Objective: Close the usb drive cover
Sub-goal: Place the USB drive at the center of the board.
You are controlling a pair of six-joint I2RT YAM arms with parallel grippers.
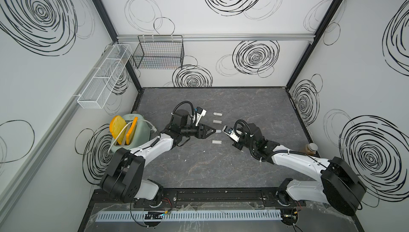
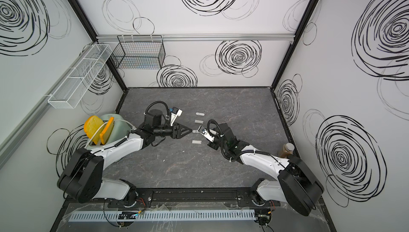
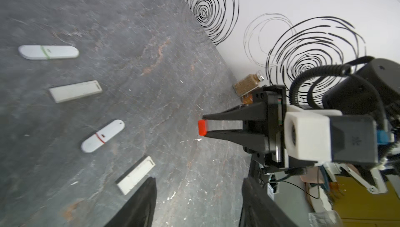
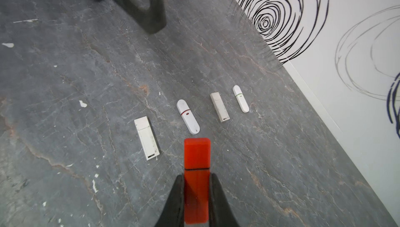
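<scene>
The red cover meets its body, so I will next move my right gripper back and down to release the red drive (image 4: 197, 193) on the bare tabletop (image 4: 99, 151) beside the nearest white drive.
A red usb drive (image 4: 197, 193) is clamped between the fingers of my right gripper (image 4: 197, 177), which is shut on its body. The red cover (image 4: 197, 153) sits on the drive's outer end, and a thin dark seam shows where it meets the body. In the left wrist view the drive's red end (image 3: 202, 127) pokes out from the right gripper (image 3: 205, 126). My left gripper (image 3: 199, 206) is open and empty, its fingers (image 3: 138, 204) wide apart. In both top views it (image 1: 215, 130) (image 2: 190, 131) points at the right arm's wrist; the red drive is hidden there.
Several white usb drives lie in a row on the grey table (image 1: 199, 164), among them one with a red band (image 4: 187, 116) and one with a green band (image 4: 240, 98). A toaster holding toast (image 1: 127, 131) stands at the left, and a spice jar (image 1: 311, 149) by the right wall.
</scene>
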